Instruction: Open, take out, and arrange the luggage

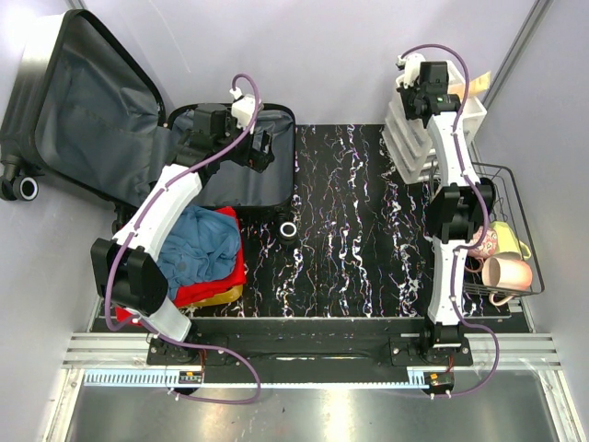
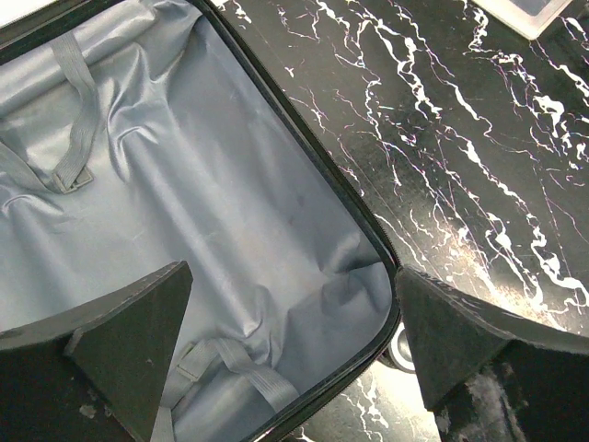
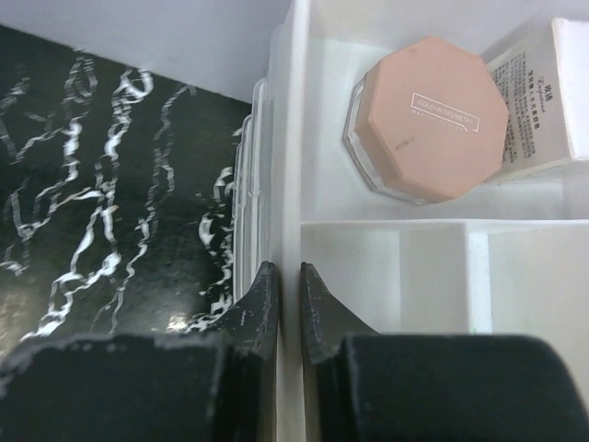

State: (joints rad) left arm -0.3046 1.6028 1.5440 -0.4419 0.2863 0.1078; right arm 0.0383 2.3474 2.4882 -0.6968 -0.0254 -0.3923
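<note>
I will move my right gripper to the right in the top view next and then open it, because there is space between the white organizer and the table's back right corner.
The luggage [image 1: 92, 110] lies open at the back left, its lid leaning back and its base half [image 1: 276, 189] flat on the mat. In the left wrist view its grey lining [image 2: 230, 184] with straps holds nothing, and one wheel [image 2: 400, 348] shows at the rim. My left gripper [image 1: 258, 152] is open and empty above the base half's near corner, its jaws [image 2: 293, 272] wide apart astride the rim. My right gripper [image 1: 419, 92] is at the back right, shut [image 3: 287, 267] on the side wall of the white organizer [image 3: 287, 138].
A pile of blue and red clothes [image 1: 198, 244] lies under the left arm. A small wheel of the luggage juts out over the black marbled mat [image 1: 359, 230]. The organizer holds a pink octagonal jar [image 3: 428, 115] and a white box [image 3: 543, 101]. A wire basket [image 1: 515, 184] with cups stands at the right.
</note>
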